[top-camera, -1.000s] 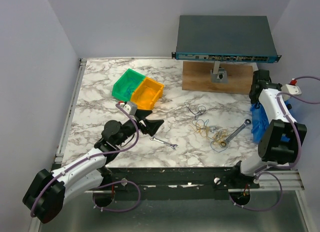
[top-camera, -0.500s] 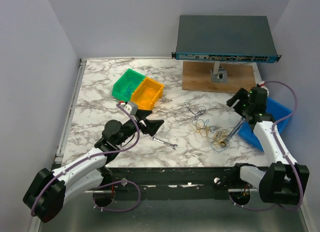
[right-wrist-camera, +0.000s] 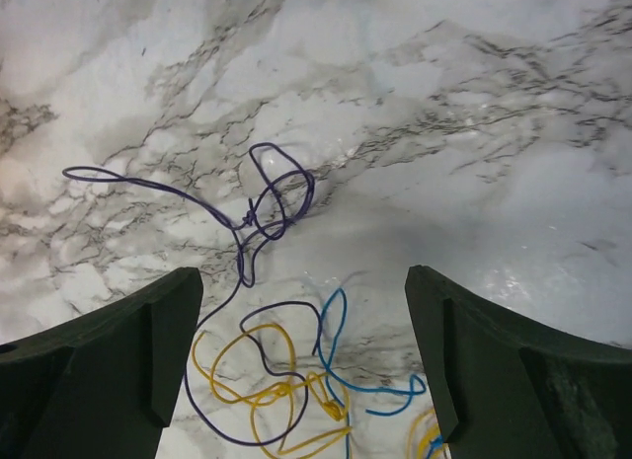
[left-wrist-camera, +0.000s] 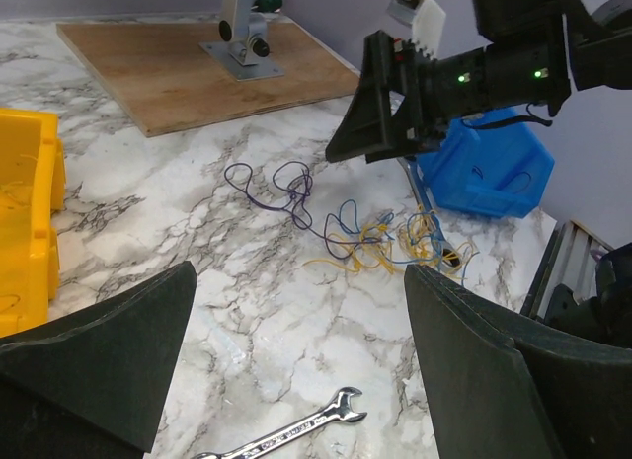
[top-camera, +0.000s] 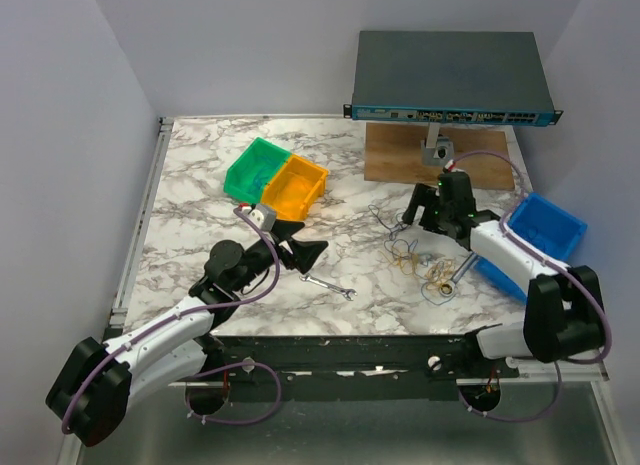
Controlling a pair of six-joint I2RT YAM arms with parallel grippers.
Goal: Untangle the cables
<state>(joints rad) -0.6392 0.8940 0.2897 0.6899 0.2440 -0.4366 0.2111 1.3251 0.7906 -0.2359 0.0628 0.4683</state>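
Observation:
The right gripper moves across and down next. The purple wire's far curl, clear of yellow loops, lies below it and to its left in the top view.
The cables (top-camera: 410, 250) lie in a loose tangle right of the table's middle: a dark purple wire (right-wrist-camera: 267, 202), yellow loops (right-wrist-camera: 267, 380) and a blue wire (right-wrist-camera: 341, 350). They also show in the left wrist view (left-wrist-camera: 365, 237). My right gripper (top-camera: 415, 215) is open and empty, just above the far end of the tangle, with the wires between and below its fingers (right-wrist-camera: 304, 281). My left gripper (top-camera: 305, 253) is open and empty, to the left of the cables, pointing at them (left-wrist-camera: 301, 281).
A small wrench (top-camera: 328, 287) lies in front of my left gripper. A larger wrench (top-camera: 470, 265) lies at the tangle's right end. Green bin (top-camera: 257, 168) and orange bin (top-camera: 296, 183) stand back left, a blue bin (top-camera: 545, 230) at the right edge. A wooden board (top-camera: 400, 155) carries a network switch (top-camera: 450, 80).
My right arm has swung from the table's right edge leftward to over the cables, uncovering the blue bin. The left arm and the cables have not moved.

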